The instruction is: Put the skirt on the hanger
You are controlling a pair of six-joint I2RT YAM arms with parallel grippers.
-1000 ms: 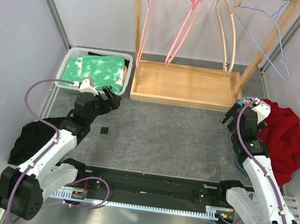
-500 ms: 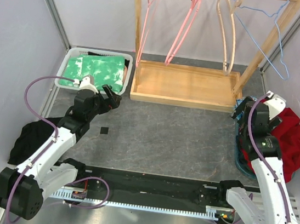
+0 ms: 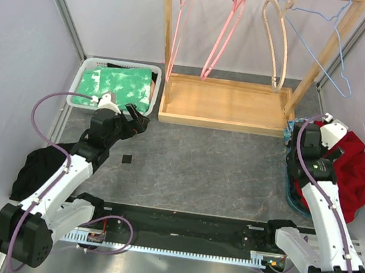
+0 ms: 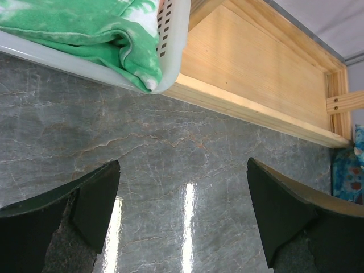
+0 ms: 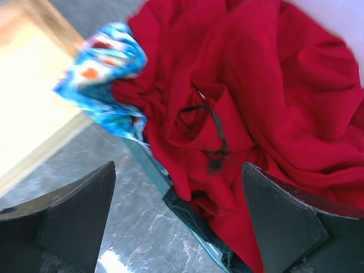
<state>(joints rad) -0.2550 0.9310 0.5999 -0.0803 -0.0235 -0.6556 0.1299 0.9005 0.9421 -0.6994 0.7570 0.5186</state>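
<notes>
The red fold with the dark strap (image 5: 217,149) lies below the open fingers of my right gripper, so I will next lower that gripper onto it, toward the right in the wrist view.
A red garment (image 3: 346,168) lies heaped at the right wall, with a blue patterned cloth (image 3: 291,128) at its far left corner. In the right wrist view the red garment (image 5: 267,85), the blue cloth (image 5: 105,62) and a dark teal cloth (image 5: 196,227) under them share the frame with the rack's wooden base and bare floor at left. I cannot tell which one is the skirt. My right gripper (image 3: 304,147) (image 5: 179,222) is open and empty above the pile's left edge. My left gripper (image 3: 136,118) (image 4: 182,216) is open and empty above bare floor. Two pink hangers (image 3: 177,35), a beige one (image 3: 276,38) and a blue wire one (image 3: 338,56) hang on the rack.
The rack's wooden base (image 3: 223,105) sits at the back centre, and its edge (image 4: 256,108) shows in the left wrist view. A white basket (image 3: 81,79) holds green-white cloth (image 3: 118,84). A black garment (image 3: 37,164) lies at left. A small black square (image 3: 126,160) is on the floor.
My right arm has swung right and now hangs over the left edge of the red pile. My left arm has barely moved.
</notes>
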